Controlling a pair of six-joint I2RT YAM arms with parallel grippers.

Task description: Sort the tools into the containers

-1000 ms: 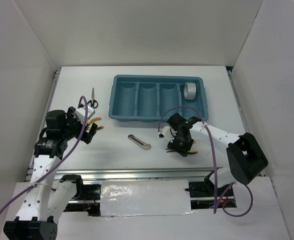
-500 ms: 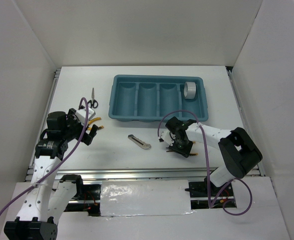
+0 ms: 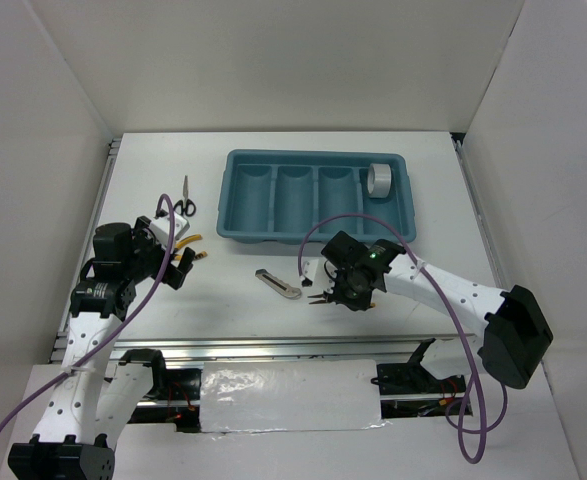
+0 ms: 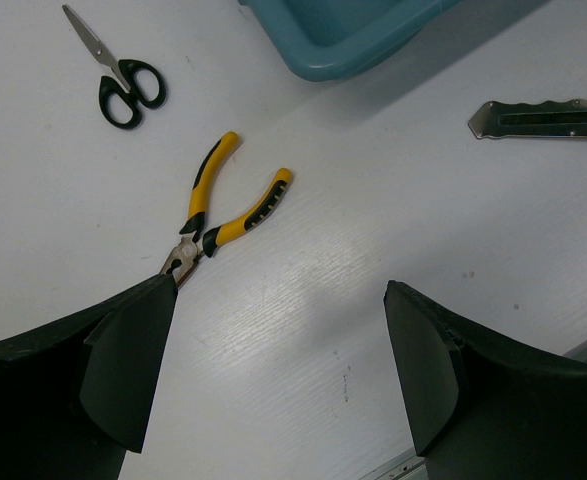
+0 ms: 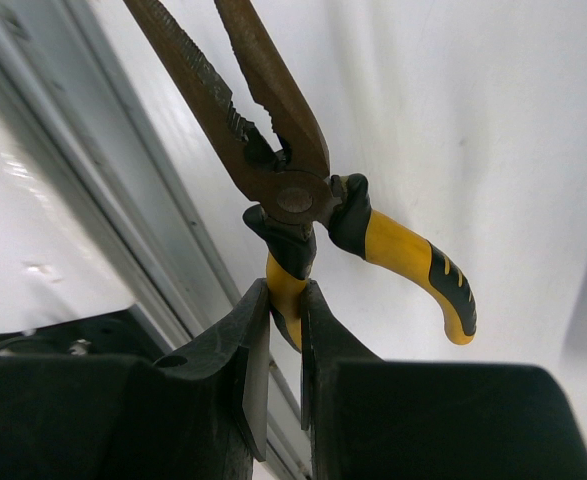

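Observation:
Next, my left gripper will move outward and down, its open fingers straddling the yellow handle nearer the scissors, as there is room between the second pliers' spread handles.
My right gripper [image 3: 341,288] is shut on one yellow handle of long-nose pliers [image 5: 291,185] and holds them off the table in front of the teal tray [image 3: 313,157]. The nose [image 3: 318,297] points left, towards the grey utility knife [image 3: 278,284]. In the right wrist view the gripper [image 5: 285,300] pinches the handle and the other handle hangs free. My left gripper [image 4: 278,370] is open and empty, above the table just near of the second pliers [image 4: 223,210]. Black-handled scissors [image 4: 123,80] lie beyond them. The grey tape roll [image 3: 378,180] stands in the tray's rightmost compartment.
The tray's other three compartments look empty. The metal rail [image 3: 273,350] runs along the table's front edge, close under my right gripper. White walls enclose the table at left, right and back. The tray's near left corner [image 4: 353,45] shows in the left wrist view.
My right gripper has moved left with the pliers, and the nose still points towards the utility knife. The left arm has barely moved.

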